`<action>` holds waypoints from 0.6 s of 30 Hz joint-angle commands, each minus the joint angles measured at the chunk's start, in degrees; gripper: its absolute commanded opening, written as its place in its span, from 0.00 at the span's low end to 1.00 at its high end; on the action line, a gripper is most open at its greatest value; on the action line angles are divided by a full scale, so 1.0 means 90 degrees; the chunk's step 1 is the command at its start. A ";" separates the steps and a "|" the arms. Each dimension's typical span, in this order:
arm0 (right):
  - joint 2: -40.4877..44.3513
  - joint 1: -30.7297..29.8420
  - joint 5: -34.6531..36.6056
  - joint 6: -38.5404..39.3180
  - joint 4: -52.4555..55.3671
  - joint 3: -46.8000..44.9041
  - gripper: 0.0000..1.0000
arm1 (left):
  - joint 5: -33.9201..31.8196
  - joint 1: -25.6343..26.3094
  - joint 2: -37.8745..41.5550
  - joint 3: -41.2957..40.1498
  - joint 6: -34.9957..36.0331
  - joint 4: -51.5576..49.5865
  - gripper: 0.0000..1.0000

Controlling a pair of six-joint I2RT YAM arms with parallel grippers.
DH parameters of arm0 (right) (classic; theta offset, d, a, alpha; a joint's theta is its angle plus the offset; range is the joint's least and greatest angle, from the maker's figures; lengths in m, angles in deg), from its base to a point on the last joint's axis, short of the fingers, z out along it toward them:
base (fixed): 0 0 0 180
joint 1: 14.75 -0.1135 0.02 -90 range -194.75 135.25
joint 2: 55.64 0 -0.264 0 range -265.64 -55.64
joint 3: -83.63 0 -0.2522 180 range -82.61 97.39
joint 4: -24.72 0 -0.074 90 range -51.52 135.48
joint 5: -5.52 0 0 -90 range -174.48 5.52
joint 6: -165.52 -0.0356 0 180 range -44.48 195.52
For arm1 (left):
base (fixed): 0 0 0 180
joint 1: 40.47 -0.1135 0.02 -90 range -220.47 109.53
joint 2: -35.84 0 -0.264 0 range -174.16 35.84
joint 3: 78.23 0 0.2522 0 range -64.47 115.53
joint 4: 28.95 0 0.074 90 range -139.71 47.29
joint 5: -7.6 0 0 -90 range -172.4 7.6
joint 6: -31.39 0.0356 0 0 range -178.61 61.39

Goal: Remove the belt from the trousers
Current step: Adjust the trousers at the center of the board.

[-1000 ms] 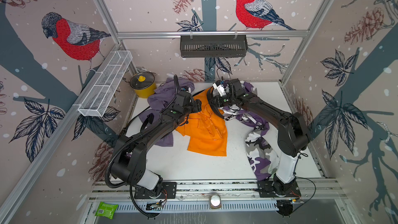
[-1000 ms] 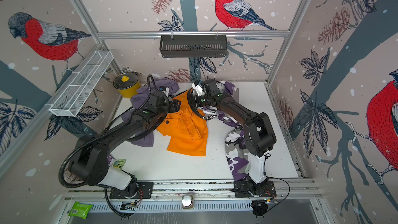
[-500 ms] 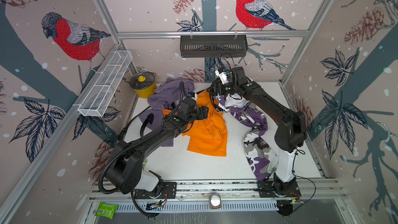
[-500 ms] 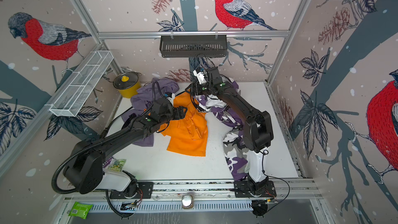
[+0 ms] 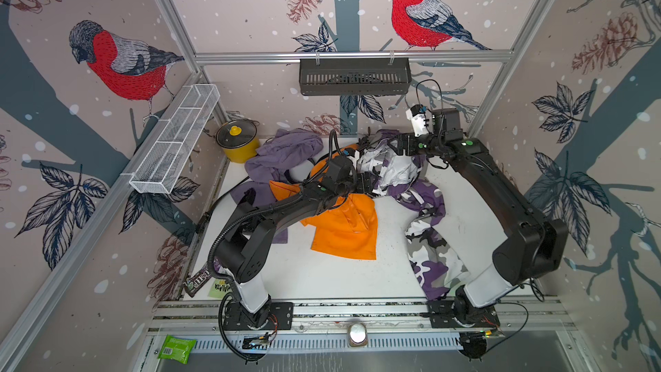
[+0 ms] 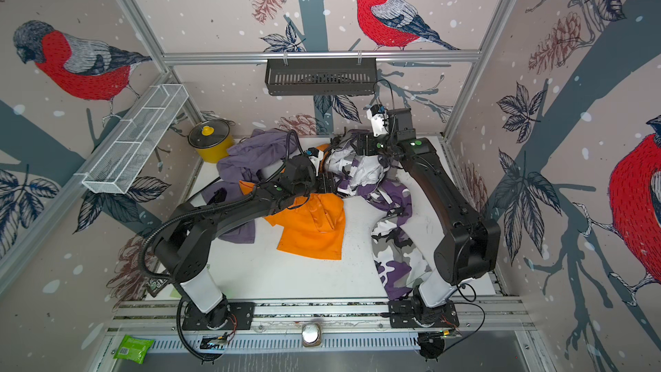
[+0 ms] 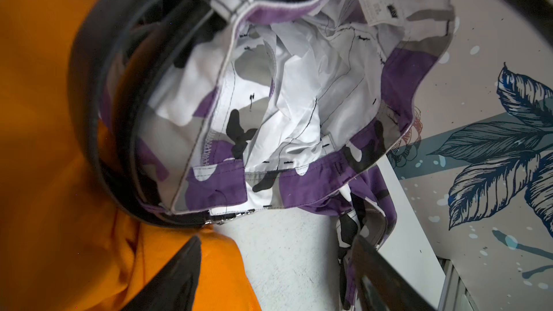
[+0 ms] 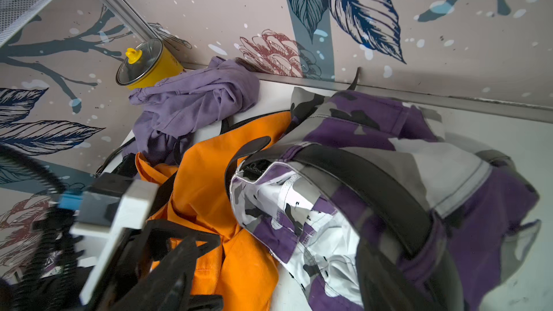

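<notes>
The left gripper moves outward from beside the trousers' waist onto the loose loop of the belt over the orange garment next, as that part is clear of the waistband.
The trousers (image 5: pixel 425 241) (image 6: pixel 393 241) are purple, grey and white camouflage, with the waist bunched at the back of the white table. The black belt (image 8: pixel 359 181) runs through the waistband loops, and a loose loop of the belt (image 7: pixel 119 115) lies over the orange garment, its metal buckle (image 7: pixel 227 219) at the waist's edge. My left gripper (image 5: pixel 368 184) (image 7: pixel 275 239) is open beside the waist, with bare table between its fingers. My right gripper (image 5: pixel 397 144) (image 8: pixel 278 252) is open over the waistband, both fingers clear of the belt.
An orange garment (image 5: pixel 343 230) lies under my left arm and a lilac garment (image 5: pixel 282 155) behind it. A yellow lidded pot (image 5: pixel 238 141) stands in the back left corner. A white wire basket (image 5: pixel 175 137) and a black basket (image 5: pixel 354 76) hang on the walls.
My right gripper has opened and moved to the right along the back of the table. My left gripper has moved right, up to the trousers' waist.
</notes>
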 commanded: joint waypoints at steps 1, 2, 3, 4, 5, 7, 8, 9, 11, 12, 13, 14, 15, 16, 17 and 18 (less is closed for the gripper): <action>0.0249 0.0120 0.0377 0.0127 -0.0113 -0.0220 0.85 | -0.0671 -0.0007 -0.0247 0.0306 -0.0137 -0.0228 0.78; 0.0324 0.0171 0.0418 0.0130 -0.0159 -0.0359 0.86 | -0.0941 -0.0013 -0.0382 0.0504 -0.0073 -0.0444 0.78; 0.0366 0.0222 0.0484 0.0128 -0.0181 -0.0456 0.86 | -0.1203 -0.0004 -0.0487 0.0702 -0.0031 -0.0685 0.78; 0.0399 0.0269 0.0534 0.0140 -0.0159 -0.0550 0.86 | -0.1493 -0.0003 -0.0573 0.0905 0.0013 -0.0913 0.78; 0.0429 0.0309 0.0616 0.0174 -0.0103 -0.0622 0.87 | -0.1746 -0.0008 -0.0611 0.1023 0.0029 -0.1057 0.78; 0.0510 0.0305 0.0834 0.0248 -0.0026 -0.0833 0.87 | -0.1921 -0.0029 -0.0665 0.1173 0.0109 -0.1148 0.79; 0.0542 0.0290 0.0839 0.0259 -0.0069 -0.0993 0.88 | -0.1929 -0.0035 -0.0735 0.1237 0.0149 -0.1168 0.79; 0.0523 0.0285 0.0828 0.0275 -0.0133 -0.1163 0.89 | -0.1945 -0.0040 -0.0840 0.1358 0.0206 -0.1229 0.80; 0.0369 0.0275 0.0989 0.0311 -0.0239 -0.1423 0.89 | -0.2035 -0.0059 -0.1190 0.1691 0.0214 -0.1534 0.80; 0.0250 0.0271 0.1162 0.0328 -0.0266 -0.1502 0.89 | -0.2032 -0.0086 -0.1411 0.1908 0.0232 -0.1682 0.80; 0.0109 0.0273 0.1526 0.0306 -0.0249 -0.1527 0.88 | -0.1994 -0.0108 -0.1582 0.2064 0.0249 -0.1754 0.80; -0.0025 0.0283 0.1808 0.0298 -0.0211 -0.1527 0.87 | -0.1916 -0.0141 -0.1705 0.2141 0.0230 -0.1742 0.78; -0.0170 0.0310 0.2062 0.0292 -0.0228 -0.1545 0.85 | -0.1795 -0.0170 -0.1779 0.2187 0.0214 -0.1669 0.72; -0.0273 0.0373 0.2170 0.0273 -0.0341 -0.1603 0.82 | -0.1747 -0.0193 -0.1821 0.2224 0.0209 -0.1602 0.63; -0.0362 0.0465 0.2060 0.0230 -0.0535 -0.1714 0.76 | -0.1734 -0.0211 -0.1835 0.2283 0.0244 -0.1537 0.51; -0.0429 0.0554 0.1895 0.0186 -0.0702 -0.1778 0.58 | -0.1751 -0.0224 -0.1826 0.2363 0.0286 -0.1504 0.40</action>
